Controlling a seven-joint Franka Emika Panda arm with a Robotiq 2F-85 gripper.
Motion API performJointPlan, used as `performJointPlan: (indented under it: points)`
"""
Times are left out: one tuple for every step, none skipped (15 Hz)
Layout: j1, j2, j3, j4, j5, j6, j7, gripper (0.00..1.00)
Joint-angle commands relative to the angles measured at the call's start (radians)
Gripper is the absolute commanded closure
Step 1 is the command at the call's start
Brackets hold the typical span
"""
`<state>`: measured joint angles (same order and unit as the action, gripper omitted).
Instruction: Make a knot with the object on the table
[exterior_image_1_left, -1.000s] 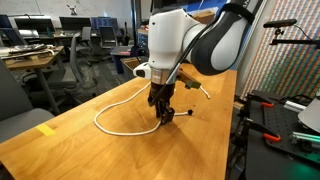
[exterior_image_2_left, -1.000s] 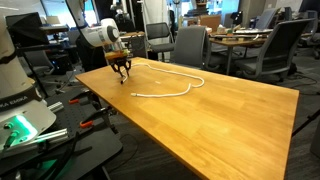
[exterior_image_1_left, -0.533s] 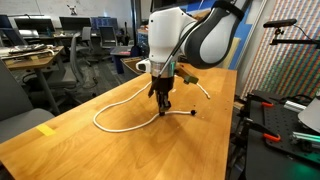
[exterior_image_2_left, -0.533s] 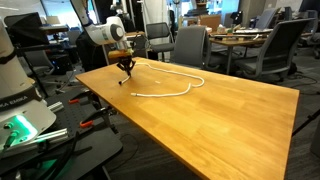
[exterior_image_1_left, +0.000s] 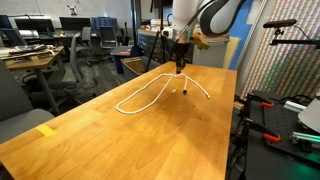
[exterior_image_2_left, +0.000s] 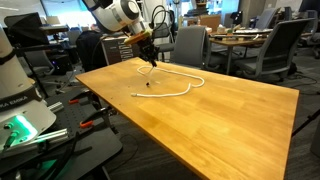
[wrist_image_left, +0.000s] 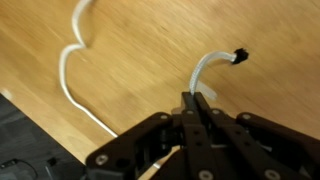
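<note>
The cord's dark tip still dangles on the loop's side. Next, my gripper sweeps across the cord's loose part to the bare tabletop beyond it and releases.
The object is a thin white cord (exterior_image_1_left: 140, 100) lying in a long loop on the light wooden table (exterior_image_1_left: 120, 145). It shows in both exterior views, and its loop (exterior_image_2_left: 178, 90) curves across the tabletop. My gripper (exterior_image_1_left: 181, 66) hangs above the table's far part, shut on the cord close to one end. A short tail with a dark tip (exterior_image_1_left: 185, 91) dangles below the fingers. In the wrist view the gripper (wrist_image_left: 195, 100) pinches the cord (wrist_image_left: 206, 70) with the jaws together, and the dark tip (wrist_image_left: 240, 56) sticks out beyond them.
A yellow tape mark (exterior_image_1_left: 46, 129) sits near the table's front corner. Office chairs (exterior_image_2_left: 190, 45) and desks stand around the table. A stand with cables (exterior_image_2_left: 30, 120) is beside one table edge, and a perforated panel (exterior_image_1_left: 285, 50) rises along another.
The gripper has shut on the cord near its end, risen off the tabletop and moved toward the far end of the table, dragging the cord's loop along with it.
</note>
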<state>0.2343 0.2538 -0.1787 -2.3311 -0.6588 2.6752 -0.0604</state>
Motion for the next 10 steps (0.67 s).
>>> performJointPlan:
  points:
    - [0.000, -0.146, -0.139, -0.081, -0.260, -0.138, 0.073, 0.95]
    - [-0.085, -0.168, -0.084, -0.081, -0.346, -0.203, 0.096, 0.95]
    - [-0.108, -0.184, -0.080, -0.082, -0.402, -0.260, 0.105, 0.94]
    - [-0.143, -0.193, -0.063, -0.085, -0.438, -0.299, 0.105, 0.94]
    - [-0.170, -0.195, -0.048, -0.085, -0.474, -0.321, 0.116, 0.94]
    - [-0.188, -0.185, -0.031, -0.084, -0.504, -0.325, 0.136, 0.95]
    - [-0.205, -0.176, -0.014, -0.086, -0.517, -0.312, 0.170, 0.86]
    - [-0.214, -0.165, 0.005, -0.091, -0.516, -0.302, 0.204, 0.69]
    - [-0.221, -0.157, 0.028, -0.103, -0.462, -0.281, 0.215, 0.63]
    - [-0.223, -0.148, 0.063, -0.124, -0.302, -0.279, 0.149, 0.55]
